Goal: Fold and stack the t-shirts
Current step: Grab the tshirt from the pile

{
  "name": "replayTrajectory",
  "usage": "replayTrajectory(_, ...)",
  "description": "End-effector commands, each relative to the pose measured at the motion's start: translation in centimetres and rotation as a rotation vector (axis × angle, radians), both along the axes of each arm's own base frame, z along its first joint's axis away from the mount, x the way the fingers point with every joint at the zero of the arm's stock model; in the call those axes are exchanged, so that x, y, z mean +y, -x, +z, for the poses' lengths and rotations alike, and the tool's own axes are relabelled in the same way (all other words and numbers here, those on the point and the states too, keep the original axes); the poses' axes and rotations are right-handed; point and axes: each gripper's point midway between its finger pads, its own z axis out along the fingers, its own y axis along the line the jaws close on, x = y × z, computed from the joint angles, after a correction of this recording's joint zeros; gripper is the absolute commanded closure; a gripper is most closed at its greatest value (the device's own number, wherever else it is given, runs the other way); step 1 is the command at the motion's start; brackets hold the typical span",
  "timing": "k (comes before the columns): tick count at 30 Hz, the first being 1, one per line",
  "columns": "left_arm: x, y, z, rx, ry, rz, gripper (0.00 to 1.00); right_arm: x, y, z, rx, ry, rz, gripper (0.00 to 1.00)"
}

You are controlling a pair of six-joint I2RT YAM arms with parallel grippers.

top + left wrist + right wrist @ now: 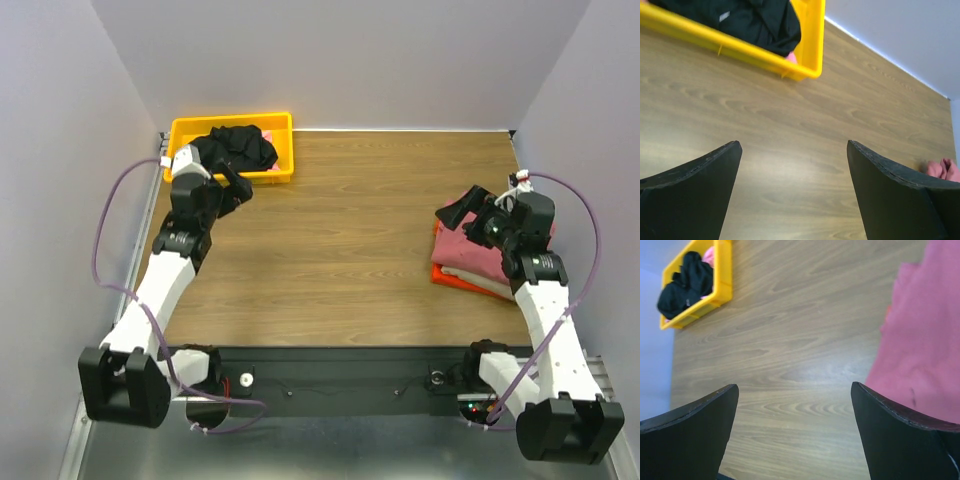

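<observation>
I next need to reach my left gripper over the bin's rim, down onto the black t-shirt's end (258,148) (779,29) beside the pink shirt, as it lies outward behind that rim.
The black t-shirt (238,148) lies crumpled in the yellow bin (280,172) at the back left, with a bit of the light pink t-shirt (268,135) beside it. The black shirt also shows in the left wrist view (750,20) and the right wrist view (685,282). The dusty rose-red t-shirt (480,250) lies folded on the beige t-shirt (452,277) at the right, with the orange t-shirt beneath. My left gripper (238,192) is open and empty, just in front of the bin (810,45). My right gripper (462,212) is open and empty, at the left edge of the rose-red shirt (925,340).
The wooden table (340,260) runs between the bin and the stack. Grey walls close in the back and both sides. A black strip (340,375) with the arm bases runs along the near edge.
</observation>
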Motion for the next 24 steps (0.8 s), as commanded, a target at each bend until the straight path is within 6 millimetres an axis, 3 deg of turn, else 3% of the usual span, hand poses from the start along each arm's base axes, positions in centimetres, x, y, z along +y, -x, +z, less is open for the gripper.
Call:
replayTrajectory(1,0.3,-4.5,4.4,-0.102,-0.05,0.02,0.01,1.5,-2.8,5.3,-0.242,0.002,0.117,0.0)
replayTrajectory(2,0.1,-5.7,6.7,-0.142,-0.051,0.021,0.01,1.5,-3.5,5.0,-0.24,-0.006,0.117,0.0)
replayTrajectory(3,-0.1,-7.6,4.8,-0.089,-0.066,0.017,0.01,1.6,-4.1,5.4,-0.26,-0.008,0.121,0.0)
replayTrajectory(4,-0.3,-8.7,4.7,-0.076,-0.077,0.007,0.01,1.8,-4.6,5.8,-0.271,-0.01,0.136,0.0)
replayTrajectory(5,-0.5,-10.2,6.9,-0.115,-0.091,0.0,0.01,1.9,-5.2,5.7,-0.261,-0.028,0.138,0.0)
replayTrajectory(6,-0.9,-12.3,4.4,-0.059,-0.107,-0.013,0.01,1.9,-6.2,4.9,-0.228,-0.046,0.132,0.0)
replayTrajectory(7,-1.1,-13.8,6.2,-0.086,-0.115,-0.015,0.01,1.7,-7.2,5.1,-0.218,-0.066,0.115,0.0)
replayTrajectory(8,-1.2,-15.0,6.0,-0.078,-0.116,-0.016,0.01,1.5,-7.9,5.0,-0.208,-0.064,0.104,0.0)
replayTrajectory(9,-1.5,-17.0,2.8,-0.012,-0.145,-0.033,0.01,1.3,-9.2,3.3,-0.15,-0.081,0.088,0.0)
replayTrajectory(10,-1.8,-18.3,2.5,-0.008,-0.157,-0.044,0.01,1.3,-9.9,2.7,-0.13,-0.086,0.086,0.0)
replayTrajectory(11,-2.1,-21.0,1.7,0.002,-0.191,-0.058,0.01,1.3,-10.7,3.3,-0.129,-0.103,0.08,0.0)
replayTrajectory(13,-1.8,-24.5,-0.3,0.069,-0.224,-0.022,0.01,1.6,-12.3,1.7,-0.065,-0.15,0.085,0.0)
replayTrajectory(14,-1.4,-24.7,2.2,0.04,-0.234,0.0,0.01,1.8,-12.6,0.7,-0.038,-0.158,0.092,0.0)
replayTrajectory(15,-1.3,-26.3,-1.7,0.109,-0.256,0.006,0.01,1.9,-13.1,0.9,-0.042,-0.159,0.097,0.0)
replayTrajectory(16,-0.9,-26.7,-3.0,0.156,-0.285,0.022,0.01,1.5,-13.7,-0.4,-0.013,-0.155,0.07,0.0)
replayTrajectory(17,-0.9,-28.3,-3.5,0.148,-0.286,0.035,0.02,1.5,-14.0,-0.9,-0.002,-0.144,0.06,0.0)
replayTrajectory(22,-0.2,-30.7,-4.9,0.11,-0.309,0.093,0.02,0.2,-14.5,-3.4,0.038,-0.092,-0.028,0.0)
replayTrajectory(24,-0.2,-30.9,-5.7,0.114,-0.311,0.095,0.11,-0.2,-14.4,-3.7,0.041,-0.08,-0.045,0.0)
